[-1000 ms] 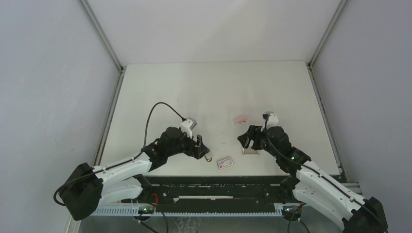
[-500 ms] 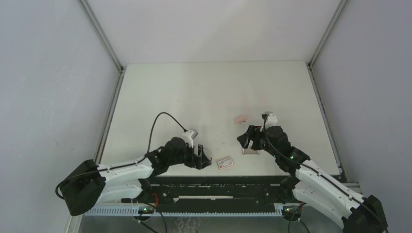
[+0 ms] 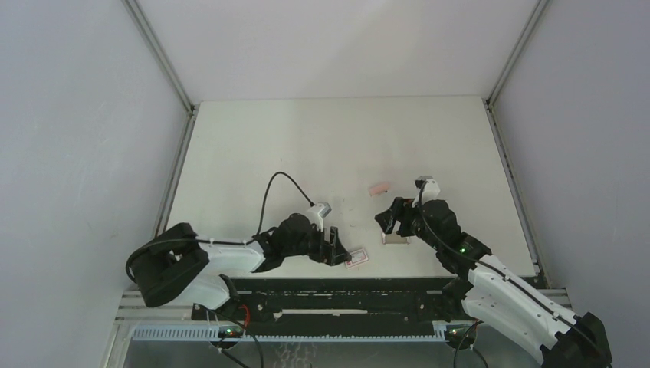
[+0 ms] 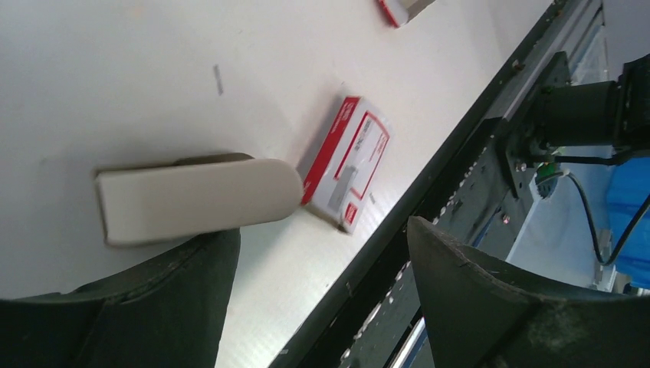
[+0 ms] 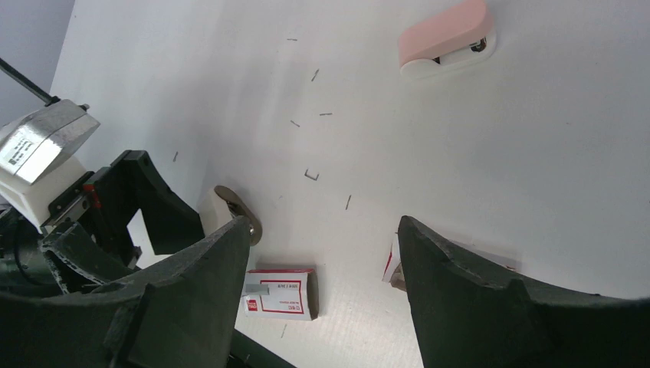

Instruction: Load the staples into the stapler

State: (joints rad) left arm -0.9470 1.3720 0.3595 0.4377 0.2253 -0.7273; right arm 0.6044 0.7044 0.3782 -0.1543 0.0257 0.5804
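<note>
The cream piece's square end [image 4: 138, 205] is to the left of the gap between my fingers in the wrist view. My left gripper will turn and move left onto it next.
The pink stapler [image 3: 379, 187] lies on the table beyond my right gripper, and shows at the top of the right wrist view [image 5: 448, 34]. My right gripper [image 3: 389, 218] [image 5: 323, 226] is open and empty, hovering above the table. My left gripper [image 3: 335, 247] [image 4: 322, 230] is open and empty, low over the table beside a white-and-red labelled box [image 3: 354, 257] [image 4: 349, 162] [image 5: 280, 293]. A small grey strip [image 5: 257, 290] lies on the box; I cannot tell if it is the staples. A cream stapler with a dull brown-grey base [image 4: 199, 201] [image 5: 230, 211] lies by the left fingers.
A second white-and-red box piece [image 3: 395, 239] [image 5: 392, 264] lies under my right gripper. Loose single staples [image 5: 310, 175] are scattered on the table. The table's near edge and its dark rail [image 4: 452, 161] run just beside the box.
My left gripper has swung right along the table's near edge, from left of the box to right beside it. The right arm has not moved.
</note>
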